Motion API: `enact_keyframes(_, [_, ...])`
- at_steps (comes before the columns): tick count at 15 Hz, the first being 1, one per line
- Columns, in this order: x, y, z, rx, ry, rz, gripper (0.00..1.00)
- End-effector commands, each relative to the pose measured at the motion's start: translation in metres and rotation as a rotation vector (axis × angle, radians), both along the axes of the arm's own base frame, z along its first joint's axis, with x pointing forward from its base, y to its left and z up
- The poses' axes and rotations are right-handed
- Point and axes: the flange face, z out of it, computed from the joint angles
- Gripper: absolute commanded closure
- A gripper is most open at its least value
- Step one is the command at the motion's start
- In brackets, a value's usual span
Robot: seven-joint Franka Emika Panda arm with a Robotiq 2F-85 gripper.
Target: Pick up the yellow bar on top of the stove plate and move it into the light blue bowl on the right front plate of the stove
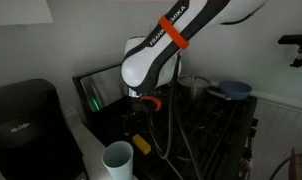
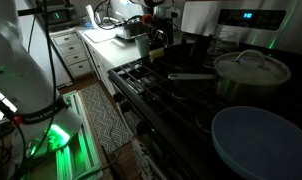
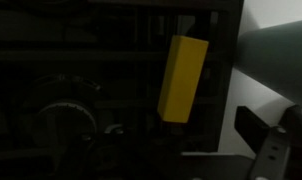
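Observation:
The yellow bar lies free on the grate below, so the robot's gripper will next go down until its open fingers are around the long sides of the yellow bar and then close on it.
The yellow bar lies on the dark grate at the stove's near-left corner, next to the light blue-green cup. In the wrist view the yellow bar lies free on the grate in the middle of the picture. My gripper hangs a little above the bar and holds nothing. Two dark fingers show at the wrist view's lower left and lower right, well apart from the bar. The light blue bowl sits on the far burner; it also shows in an exterior view, empty.
A light blue-green cup stands on the counter beside the bar. A black coffee maker stands further along. A lidded metal pot sits on a burner next to the bowl. Cables hang from the arm over the grates.

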Motion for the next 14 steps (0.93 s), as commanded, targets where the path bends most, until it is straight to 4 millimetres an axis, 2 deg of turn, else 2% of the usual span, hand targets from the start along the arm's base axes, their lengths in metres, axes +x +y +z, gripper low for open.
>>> enact_keyframes(1, [0.008,0.013,-0.011,0.006,0.006,-0.002,0.00])
enact_keyframes(4, [0.003,0.014,-0.031,-0.006,0.045,-0.005,0.00])
enact_keyframes(5, [0.001,0.013,-0.037,-0.012,0.058,-0.008,0.25])
enact_keyframes(6, [0.000,0.011,-0.041,-0.019,0.064,-0.011,0.26])
enact_keyframes(8, [-0.001,0.008,-0.043,-0.038,0.073,-0.018,0.41])
enact_keyframes(14, [-0.012,0.008,-0.021,-0.091,0.084,-0.006,0.84])
